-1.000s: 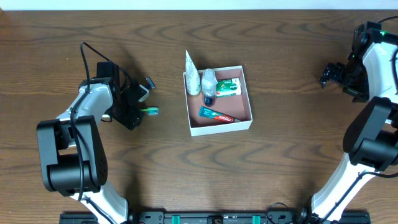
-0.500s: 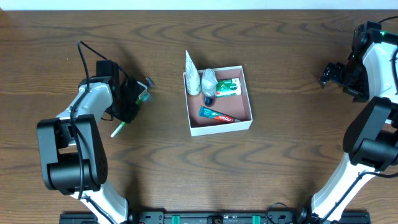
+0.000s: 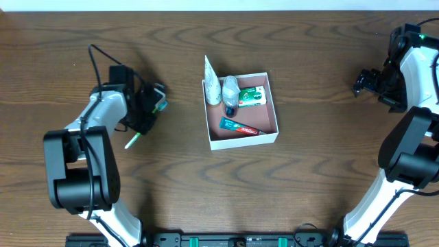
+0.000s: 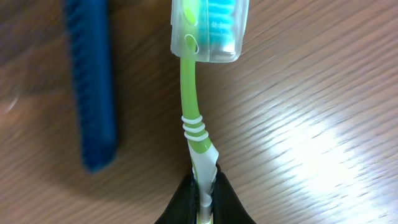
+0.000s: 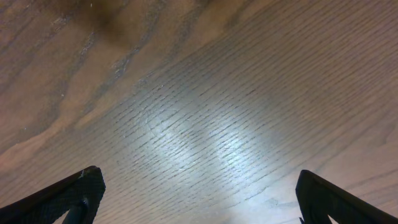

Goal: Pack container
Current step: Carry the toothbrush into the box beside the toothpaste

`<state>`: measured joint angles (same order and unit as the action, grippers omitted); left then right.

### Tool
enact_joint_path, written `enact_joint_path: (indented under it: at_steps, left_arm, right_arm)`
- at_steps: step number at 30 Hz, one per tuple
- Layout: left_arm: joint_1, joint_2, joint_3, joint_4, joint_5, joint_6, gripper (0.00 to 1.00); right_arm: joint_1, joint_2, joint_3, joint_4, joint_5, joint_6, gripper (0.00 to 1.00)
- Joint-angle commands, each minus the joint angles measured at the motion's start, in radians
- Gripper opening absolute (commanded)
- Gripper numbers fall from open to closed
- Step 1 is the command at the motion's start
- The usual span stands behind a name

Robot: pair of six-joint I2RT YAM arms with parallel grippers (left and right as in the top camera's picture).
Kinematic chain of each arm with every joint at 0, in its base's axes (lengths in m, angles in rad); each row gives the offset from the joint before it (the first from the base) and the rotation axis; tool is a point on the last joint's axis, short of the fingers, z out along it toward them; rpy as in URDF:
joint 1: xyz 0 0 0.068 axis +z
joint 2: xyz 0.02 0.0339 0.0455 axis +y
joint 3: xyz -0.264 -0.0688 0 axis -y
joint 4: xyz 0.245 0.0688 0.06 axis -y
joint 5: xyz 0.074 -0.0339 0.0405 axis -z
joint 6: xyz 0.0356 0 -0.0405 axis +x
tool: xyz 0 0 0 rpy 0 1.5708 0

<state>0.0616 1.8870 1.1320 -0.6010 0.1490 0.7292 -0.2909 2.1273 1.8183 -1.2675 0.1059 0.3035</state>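
Only the toothpaste tube (image 3: 240, 127) is in the near part of the container, so I should lift my left gripper, move it over that tube and lower it to let go of the toothbrush (image 3: 130, 142).
The container (image 3: 271, 103), a shallow white-walled box with a pink-brown inside, sits mid-table. In it are a white tube (image 3: 212, 88), a small bottle (image 3: 230, 91), a green box (image 3: 252, 96) and a toothpaste tube (image 3: 240, 127). To its left, my left gripper (image 3: 147, 113) is shut on a green and white toothbrush (image 3: 130, 142). In the left wrist view the black jaws (image 4: 204, 196) pinch the toothbrush handle (image 4: 191, 115), and a clear cap (image 4: 210, 28) covers the blue bristles. My right gripper (image 3: 359, 82) stands open at the far right, with only bare wood between its fingertips (image 5: 199, 199).
A blurred dark blue ridged strip (image 4: 93, 87) lies left of the toothbrush in the left wrist view. The brown wooden table (image 3: 309, 178) stretches around the container. Both arm bases stand at the near edge.
My left gripper has shut on the toothbrush. The toothbrush has swung from lying sideways to a slant, its handle end now pointing down-left. The right arm has not moved.
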Motion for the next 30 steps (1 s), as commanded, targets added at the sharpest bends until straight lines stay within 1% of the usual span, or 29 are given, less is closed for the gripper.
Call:
enact_joint_path:
  at_steps: [1, 6, 9, 14, 19, 21, 25, 27, 30]
  left_arm:
    - [-0.057, -0.032, 0.025, -0.003, 0.001, -0.006, 0.06]
    - [-0.133, -0.128, 0.057, 0.000, -0.008, -0.005, 0.06]
    - [-0.156, -0.199, 0.076, 0.001, -0.011, -0.005, 0.06]
    - [-0.158, -0.334, 0.088, 0.004, -0.014, -0.005, 0.06]
    - [-0.157, -0.462, 0.088, 0.008, -0.067, -0.006, 0.06]
    - [-0.159, -0.512, 0.088, 0.013, -0.053, -0.010, 0.06]
    - [-0.184, -0.613, 0.088, 0.012, 0.042, -0.010, 0.06]
    - [-0.214, -0.662, 0.088, 0.012, 0.077, -0.009, 0.06]
    - [-0.275, -0.720, 0.088, 0.012, 0.087, -0.009, 0.06]
  right_arm:
    - [-0.003, 0.000, 0.003, 0.000, 0.010, 0.011, 0.99]
    - [-0.003, 0.000, 0.003, 0.000, 0.010, 0.011, 0.99]
    - [-0.003, 0.000, 0.003, 0.000, 0.010, 0.011, 0.99]
    - [-0.003, 0.000, 0.003, 0.000, 0.010, 0.011, 0.99]
    - [-0.003, 0.000, 0.003, -0.001, 0.010, 0.011, 0.99]
    - [-0.003, 0.000, 0.003, 0.000, 0.010, 0.011, 0.99]
    - [-0.003, 0.000, 0.003, 0.000, 0.010, 0.011, 0.99]
    - [-0.003, 0.000, 0.003, 0.000, 0.010, 0.011, 0.99]
    - [-0.003, 0.000, 0.003, 0.000, 0.010, 0.011, 0.99]
